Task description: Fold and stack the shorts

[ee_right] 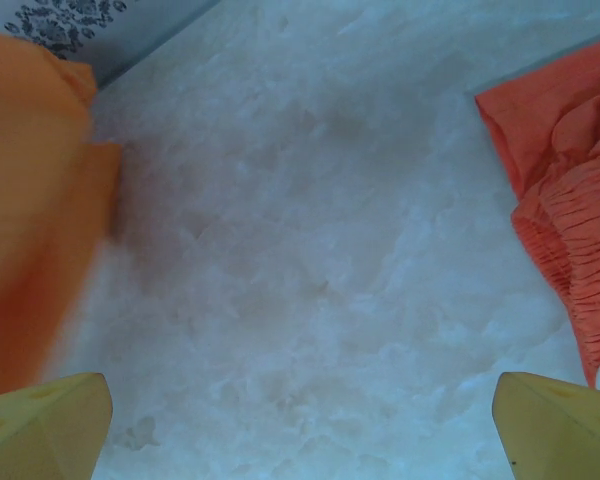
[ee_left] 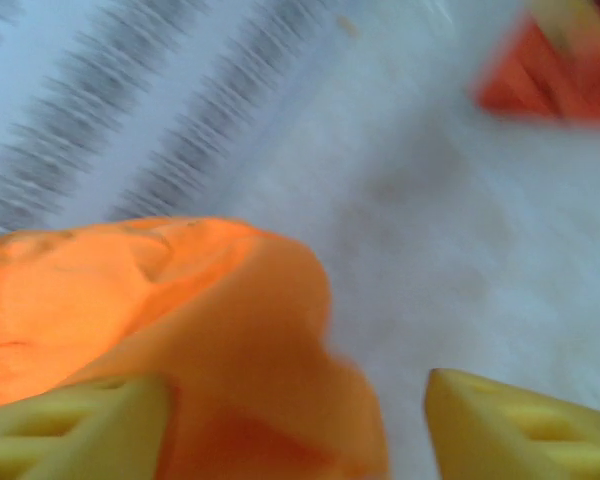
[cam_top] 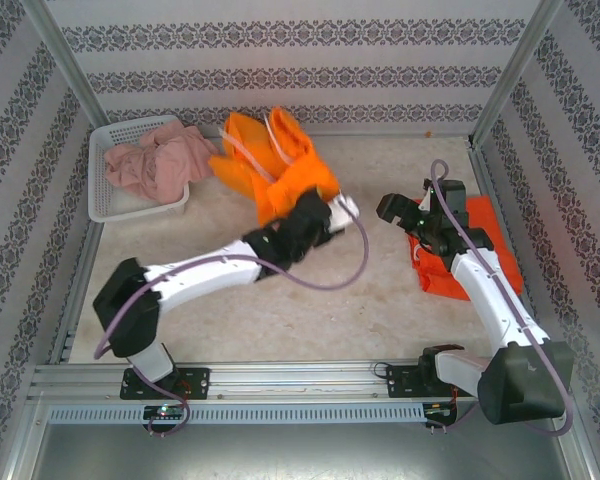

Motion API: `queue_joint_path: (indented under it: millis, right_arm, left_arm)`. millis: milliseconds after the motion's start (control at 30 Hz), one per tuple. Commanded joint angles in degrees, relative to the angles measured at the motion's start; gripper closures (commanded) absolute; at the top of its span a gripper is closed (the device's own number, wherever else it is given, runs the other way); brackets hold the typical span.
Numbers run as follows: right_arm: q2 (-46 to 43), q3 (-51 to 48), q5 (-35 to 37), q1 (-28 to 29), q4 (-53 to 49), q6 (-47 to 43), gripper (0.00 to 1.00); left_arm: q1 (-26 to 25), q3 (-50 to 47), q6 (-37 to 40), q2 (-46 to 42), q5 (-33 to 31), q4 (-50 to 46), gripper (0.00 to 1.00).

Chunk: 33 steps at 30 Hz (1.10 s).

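My open right gripper will next move across the bare marble and down onto the gathered waistband of the yellow-orange shorts (cam_top: 275,165), as only bare table is beneath it.
Crumpled yellow-orange shorts (cam_top: 275,165) lie at the back middle of the table. My left gripper (cam_top: 338,210) is at their right edge. In the left wrist view its jaws stand apart, and a fold of these shorts (ee_left: 180,300) hangs between them, against the left fingertip (ee_left: 70,430). Folded red-orange shorts (cam_top: 495,245) lie on the right, partly under my right arm. My right gripper (cam_top: 392,208) is open over bare table, left of that pile, with nothing between its fingertips (ee_right: 50,430). Dusty pink shorts (cam_top: 160,160) lie bunched in the basket.
A white mesh basket (cam_top: 110,210) stands at the back left by the wall. Patterned walls and metal posts close the table on three sides. Bare marble table (cam_top: 380,300) lies between the two arms. The red-orange shorts (ee_right: 570,200) edge the right wrist view.
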Motion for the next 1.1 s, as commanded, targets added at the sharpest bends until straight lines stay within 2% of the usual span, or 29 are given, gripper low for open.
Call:
queue_joint_path:
  millis: [0, 67, 167, 267, 367, 533, 667, 767, 900, 1067]
  right_arm:
    - [-1.22, -2.53, 0.09, -0.80, 0.21, -0.69, 0.02]
    - [-1.27, -3.29, -0.79, -0.89, 0.25, -0.65, 0.02]
    - [-0.98, -4.26, -3.99, -0.72, 0.89, -0.41, 0.03]
    - [-0.61, -4.86, -5.12, 1.31, 1.08, -0.85, 0.02]
    - [-0.07, -4.85, -2.27, 6.67, 0.71, -1.53, 0.03]
    - [3.91, -1.74, 10.00, 22.07, -1.21, -0.74, 0.03]
    - [12.62, 6.38, 20.57, 33.73, -5.99, 0.72, 0.03]
    - [20.53, 14.14, 26.62, 39.75, -8.93, 1.95, 0.03]
    - [32.47, 24.50, 28.90, 43.76, -11.87, 3.23, 0.03]
    - [45.84, 36.95, 31.78, 47.26, -20.17, 0.98, 0.06]
  left_arm:
    - [-0.67, -3.06, -6.22, -1.45, 4.07, 2.79, 0.11]
    - [-0.76, -3.62, -12.21, -4.29, 7.83, 0.24, 0.01]
    - [-0.15, -3.93, -19.10, -11.73, 13.15, -2.34, 0.00]
    - [3.73, -3.77, -26.75, -19.43, 15.98, -6.04, 0.00]
    - [11.03, -5.26, -34.92, -25.79, 19.69, -10.21, 0.00]
    - [23.06, -11.30, -46.71, -31.84, 21.38, -16.44, 0.00]
    - [28.94, -17.87, -52.57, -35.50, 22.28, -16.59, 0.00]
    - [31.73, -22.27, -55.37, -38.25, 23.35, -14.73, 0.00]
    - [33.57, -25.09, -56.84, -40.62, 24.48, -14.38, 0.00]
    - [34.47, -26.28, -56.63, -42.47, 24.50, -15.53, 0.00]
